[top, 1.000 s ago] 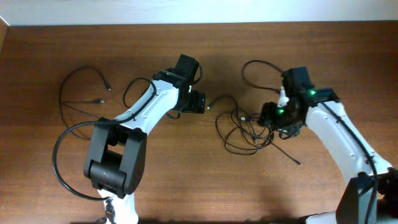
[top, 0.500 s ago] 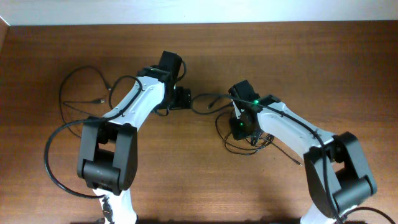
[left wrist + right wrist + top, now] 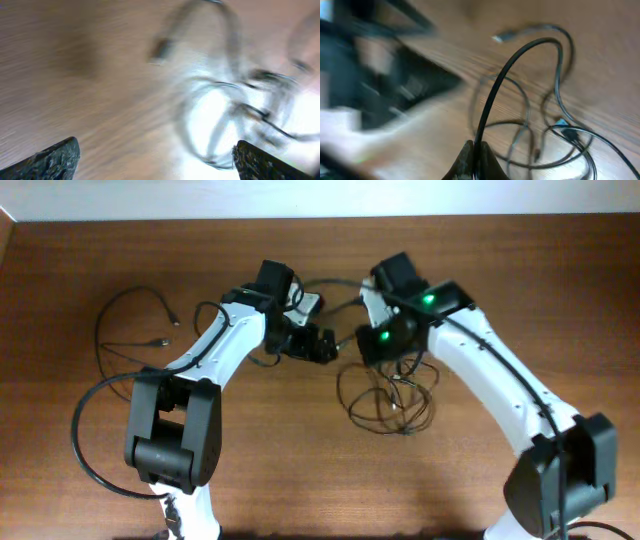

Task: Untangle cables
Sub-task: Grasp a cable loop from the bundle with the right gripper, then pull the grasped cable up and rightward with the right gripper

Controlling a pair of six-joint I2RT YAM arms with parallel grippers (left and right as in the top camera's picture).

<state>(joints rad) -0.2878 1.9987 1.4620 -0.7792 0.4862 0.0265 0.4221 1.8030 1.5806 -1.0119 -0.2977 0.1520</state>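
Note:
The cable in my right gripper enters the loops, so I will lift that gripper to the right in the overhead view, then lower it past the loops to let go over bare tabletop.
A tangle of thin black cables (image 3: 390,398) lies in loops on the wooden table right of centre. My right gripper (image 3: 479,150) is shut on one black cable (image 3: 492,95), which arcs up from the jaws and curves down into the tangle (image 3: 560,132). From overhead, the right gripper (image 3: 375,340) hangs over the upper left of the loops. My left gripper (image 3: 320,343) sits just left of it, open. In the blurred left wrist view, its fingertips (image 3: 55,159) stand wide apart with nothing between them, and the cables (image 3: 235,115) lie ahead.
A separate thin black cable (image 3: 130,330) with small plugs loops at the far left of the table. A thick black cable (image 3: 95,440) curves round the left arm's base. The table's far edge (image 3: 320,218) meets a white wall.
My right gripper has shut on a cable and swung up and left, lifting it from the tangle. The left gripper has shifted right, toward the right gripper, and stayed open.

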